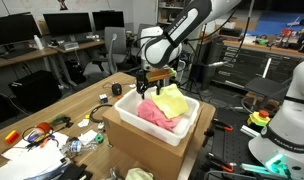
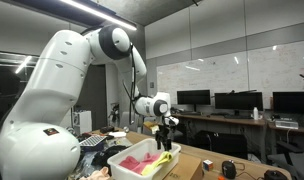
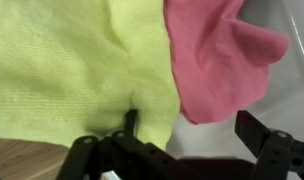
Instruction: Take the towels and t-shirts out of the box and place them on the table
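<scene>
My gripper moves down into the box next and closes on the yellow cloth between its fingers.
A white box (image 1: pixel 152 131) holds a pink cloth (image 1: pixel 157 113) and a yellow cloth (image 1: pixel 173 100) that drapes over its far side. The box (image 2: pixel 120 155) and both cloths also show in an exterior view, with the pink cloth (image 2: pixel 138 162) beside the yellow one (image 2: pixel 160 160). My gripper (image 1: pixel 157 79) hangs just above the box's back edge, over the cloths. In the wrist view the yellow cloth (image 3: pixel 72 60) fills the left and the pink cloth (image 3: pixel 217 50) the right. The gripper (image 3: pixel 192 128) is open and holds nothing. Its left finger touches the yellow cloth's edge.
The white box stands on a cardboard box on a wooden table (image 1: pixel 77 105). Cables, tools and small items (image 1: pixel 47 132) lie at the table's near left. A yellowish item (image 1: pixel 139 174) lies at the front. Desks with monitors (image 1: pixel 67 25) stand behind.
</scene>
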You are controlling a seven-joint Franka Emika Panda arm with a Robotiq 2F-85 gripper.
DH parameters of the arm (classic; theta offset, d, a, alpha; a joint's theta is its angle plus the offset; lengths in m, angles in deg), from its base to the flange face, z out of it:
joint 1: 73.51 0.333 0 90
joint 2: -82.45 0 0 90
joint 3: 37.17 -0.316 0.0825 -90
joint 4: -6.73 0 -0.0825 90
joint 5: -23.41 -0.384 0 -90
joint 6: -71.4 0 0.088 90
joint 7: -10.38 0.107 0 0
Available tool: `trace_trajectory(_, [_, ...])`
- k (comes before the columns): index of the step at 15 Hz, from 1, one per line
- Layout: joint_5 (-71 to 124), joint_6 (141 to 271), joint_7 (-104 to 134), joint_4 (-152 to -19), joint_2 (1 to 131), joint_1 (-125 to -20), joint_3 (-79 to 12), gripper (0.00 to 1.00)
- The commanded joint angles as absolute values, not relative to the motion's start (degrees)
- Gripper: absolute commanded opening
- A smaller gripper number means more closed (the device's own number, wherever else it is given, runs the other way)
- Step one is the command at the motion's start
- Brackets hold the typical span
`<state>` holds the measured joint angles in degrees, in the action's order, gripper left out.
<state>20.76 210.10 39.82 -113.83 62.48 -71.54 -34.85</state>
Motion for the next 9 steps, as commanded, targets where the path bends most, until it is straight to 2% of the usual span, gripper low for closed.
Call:
trace_trajectory(1, [21.47,209.44,41.22,-112.94,60.87,-69.80,-33.67,1.00])
trace_trajectory(9, [20.91,207.83,41.68,-113.26,58.81,-68.87,-33.45,1.00])
